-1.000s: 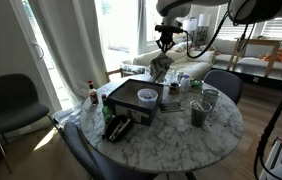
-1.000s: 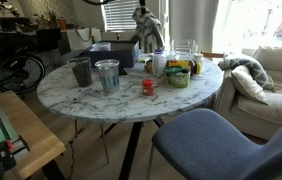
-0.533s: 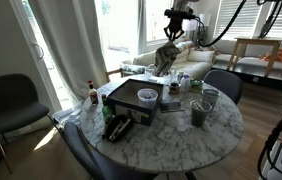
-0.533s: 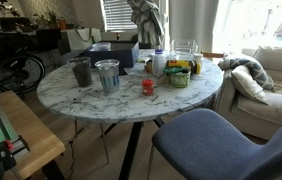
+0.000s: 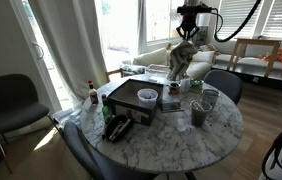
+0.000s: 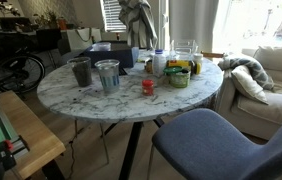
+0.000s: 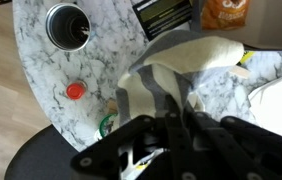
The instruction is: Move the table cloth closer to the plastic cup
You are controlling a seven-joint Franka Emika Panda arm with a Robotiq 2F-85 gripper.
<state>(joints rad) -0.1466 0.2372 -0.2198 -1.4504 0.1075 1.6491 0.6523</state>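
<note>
My gripper needs to go down next with the cloth to the bare marble between the clear plastic cup and the black box and let go of the fold.
My gripper is shut on the grey-and-white table cloth and holds it hanging in the air above the far side of the round marble table. The cloth also shows in an exterior view, and in the wrist view it drapes out from between my fingers. A metal cup stands beside a dark cup near the table's edge; both also show in an exterior view, metal and dark. The cloth touches neither cup.
A black box with a bowl on it, a black case and bottles fill one side of the table. A red cap, a green bowl and jars stand mid-table. Chairs ring the table.
My gripper has carried the cloth upward and sideways over the table; in one exterior view it moved right, in the other it rose toward the top edge.
</note>
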